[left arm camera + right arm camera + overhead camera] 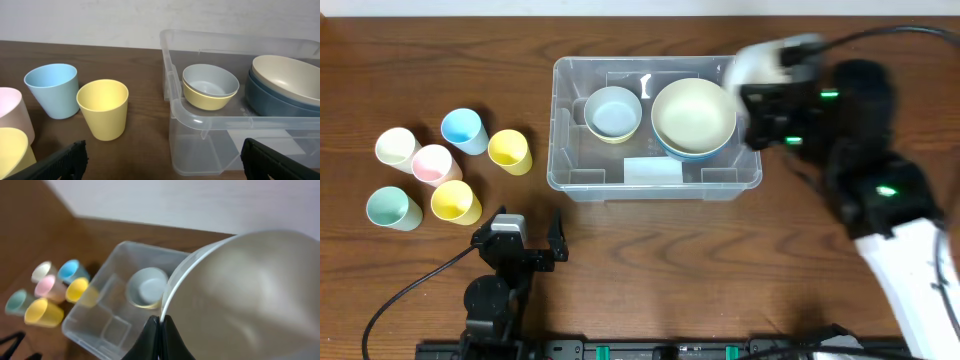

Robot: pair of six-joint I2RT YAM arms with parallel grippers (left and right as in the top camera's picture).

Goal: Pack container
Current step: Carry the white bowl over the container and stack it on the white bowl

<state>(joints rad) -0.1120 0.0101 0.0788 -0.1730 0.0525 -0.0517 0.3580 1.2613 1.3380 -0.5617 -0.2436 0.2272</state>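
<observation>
I will next move my right gripper past the cream bowl and then lower the pale grey bowl into the small blue bowl point(613, 112) point(148, 287), which is empty.
The container point(558, 128) is a large clear bin with a white label, standing at the table's middle. In it a small blue bowl nests in a yellow one point(613, 112), beside a cream bowl stacked on a dark blue one point(693, 118). My right gripper point(763, 85) is above the bin's right end, shut on the rim of a pale grey bowl point(772, 56). In the right wrist view its fingers point(161, 330) pinch that bowl's rim point(245, 295) above the container point(95, 315). My left gripper point(523, 238) is open and empty near the front edge, also in the left wrist view point(170, 165).
Several cups stand left of the bin: blue point(463, 130), yellow point(510, 151), cream point(397, 148), pink point(432, 163), a second yellow point(455, 201) and green point(393, 208). The left wrist view shows the blue cup point(52, 89) and yellow cup point(103, 108) beside the bin's corner point(172, 107).
</observation>
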